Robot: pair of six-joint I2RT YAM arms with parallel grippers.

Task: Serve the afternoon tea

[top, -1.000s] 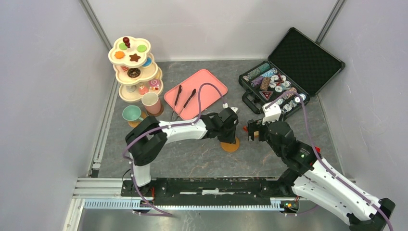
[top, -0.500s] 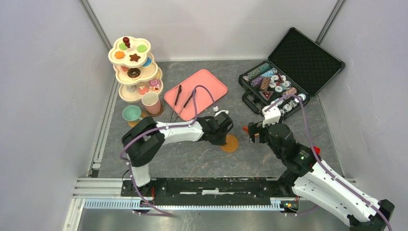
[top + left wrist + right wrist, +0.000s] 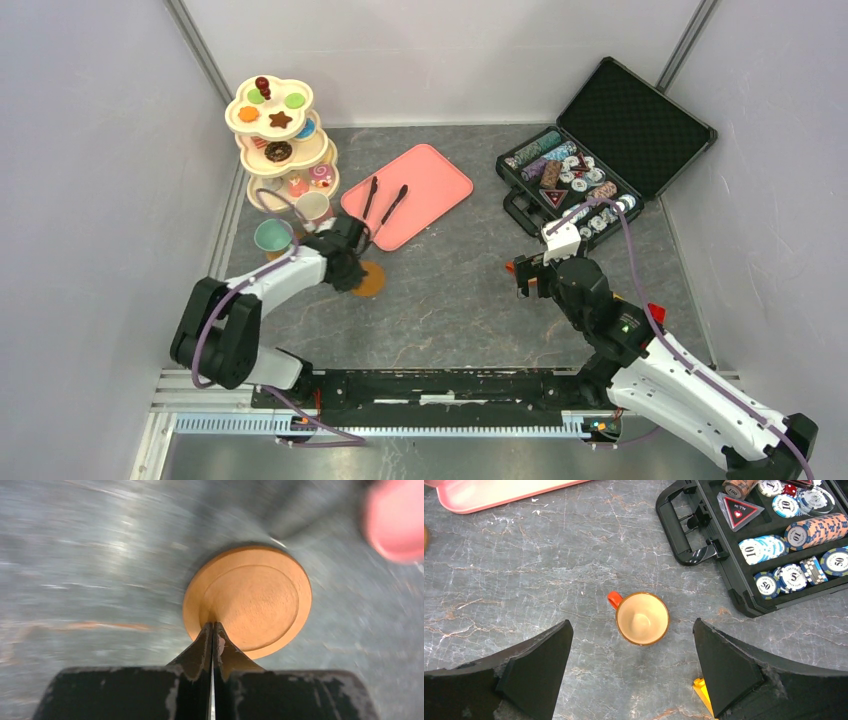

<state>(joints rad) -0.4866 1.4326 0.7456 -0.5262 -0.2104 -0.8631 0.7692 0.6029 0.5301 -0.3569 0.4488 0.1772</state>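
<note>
The brown cup stands below my right gripper, opening up. Next, the gripper comes down over the cup's rim (image 3: 668, 623) opposite the handle, one finger inside.
The cream three-tier stand (image 3: 280, 140) with toy pastries stands at the far left. A pink cup (image 3: 313, 208) and a teal cup (image 3: 272, 237) sit in front of it. My left gripper (image 3: 347, 262) is shut on the rim of a round brown coaster (image 3: 368, 280), just right of the cups; in the left wrist view the coaster (image 3: 250, 600) sits at the closed gripper (image 3: 213, 626). My right gripper (image 3: 522, 272) is open above a brown cup with an orange handle (image 3: 642, 618), which stands upright on the table ahead of the gripper (image 3: 631, 625).
A pink tray (image 3: 407, 193) with two dark tongs lies at centre back. An open black case (image 3: 600, 150) of poker chips sits at the back right, its handle (image 3: 684, 535) near the cup. A yellow block (image 3: 701, 687) lies by my right finger.
My left gripper has slid the coaster from the table's middle leftward to beside the pink and teal cups. The right arm has barely moved.
</note>
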